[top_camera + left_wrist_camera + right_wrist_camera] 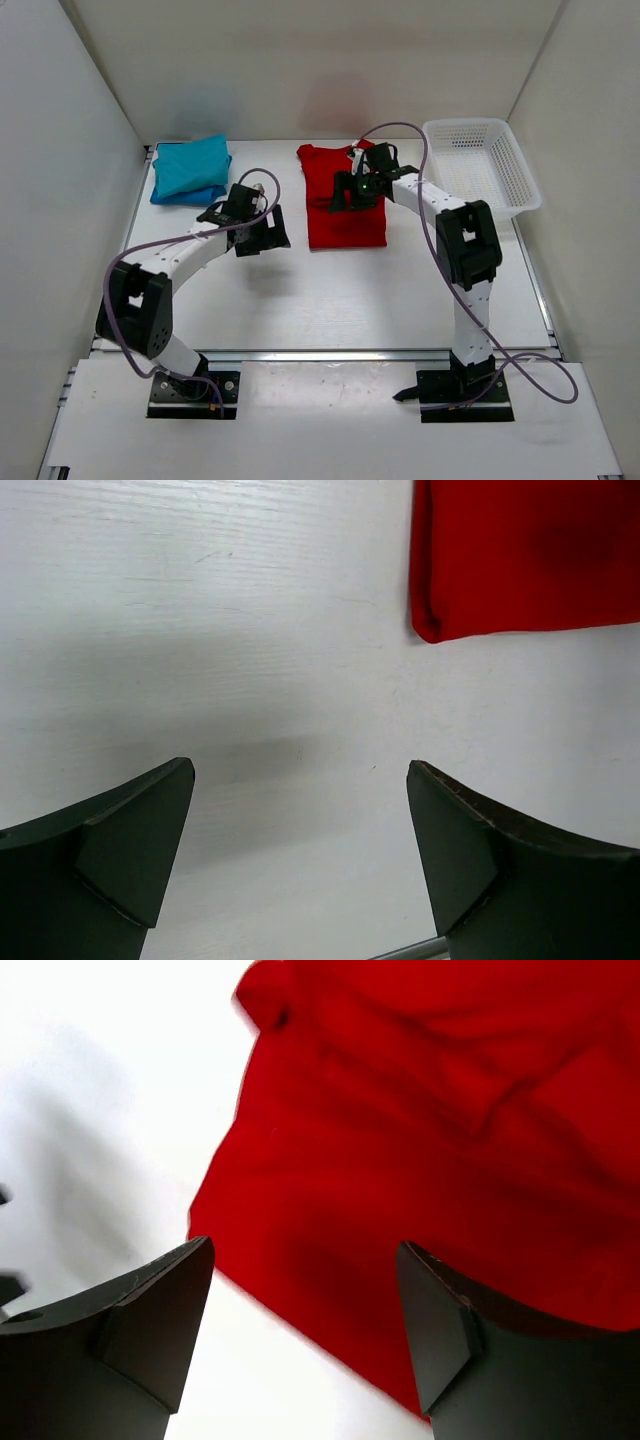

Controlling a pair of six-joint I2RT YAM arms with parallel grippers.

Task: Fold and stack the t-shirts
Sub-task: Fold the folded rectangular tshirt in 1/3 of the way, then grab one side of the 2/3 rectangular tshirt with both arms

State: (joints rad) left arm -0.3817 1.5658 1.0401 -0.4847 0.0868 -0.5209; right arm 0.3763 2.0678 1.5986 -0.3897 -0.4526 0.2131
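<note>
Next, my left gripper moves to the right in the top view and down onto the red t-shirt's near folded corner, since only bare table lies between my fingers.
The red t-shirt lies at the middle back of the table, folded into a long strip with rumpled cloth at its far end. My right gripper hovers open over its far half; in the right wrist view my right gripper has its jaws wide apart over the shirt's edge, holding nothing. My left gripper is open and empty over bare table just left of the red shirt; in the left wrist view my left gripper is below the shirt's folded corner. The teal t-shirt lies folded at the far left, with a bluer layer showing along its near edge.
A white mesh basket stands at the far right, next to the right arm's elbow. White walls close in the table on the left, back and right. A purple cable loops above each arm.
</note>
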